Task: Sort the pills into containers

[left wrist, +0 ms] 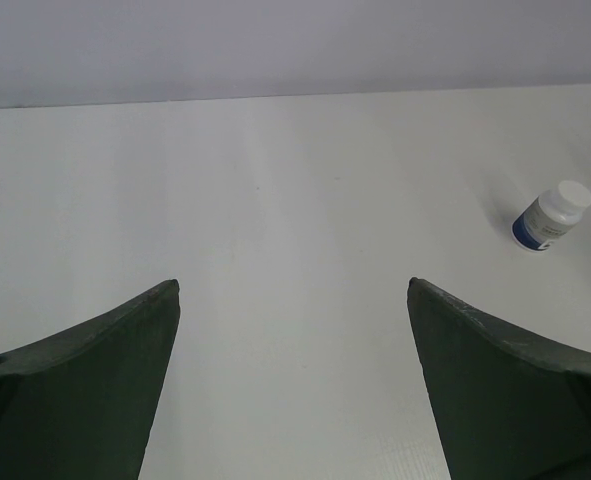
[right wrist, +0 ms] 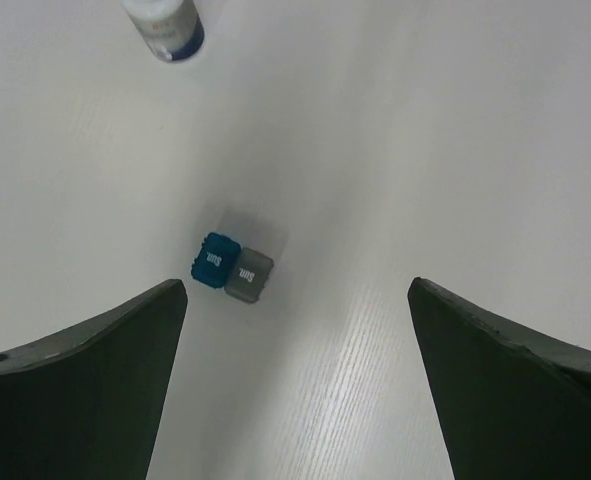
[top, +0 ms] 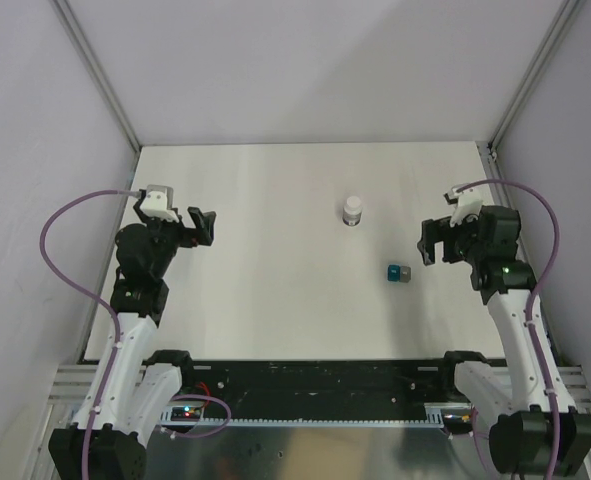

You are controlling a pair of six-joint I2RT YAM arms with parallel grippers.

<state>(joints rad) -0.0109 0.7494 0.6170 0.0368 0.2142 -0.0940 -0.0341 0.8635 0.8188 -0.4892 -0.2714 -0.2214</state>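
Note:
The joined cubes lie angled to my right gripper's fingers, so it next shifts left in the top view, turning and lowering astride the grey cube (top: 405, 274) (right wrist: 249, 275).
The containers (top: 396, 272) are a tiny joined pair of closed cubes, one teal-blue and one grey, lying right of the table's centre. In the right wrist view the containers (right wrist: 233, 266) lie ahead and left of my right gripper (right wrist: 295, 285), which is open and empty. From above, the right gripper (top: 431, 242) hovers just right of and beyond them, not touching. My left gripper (top: 199, 228) stands open and empty over the left side of the table, with only bare table between its fingers in the left wrist view (left wrist: 293, 285). No loose pills show in any view.
A small white capped bottle with a blue label (top: 353, 210) stands upright beyond the containers, near the table's middle; the bottle (left wrist: 553, 216) is far right in the left wrist view and the bottle (right wrist: 163, 22) is at the top left in the right wrist view. Grey walls enclose three sides of the table.

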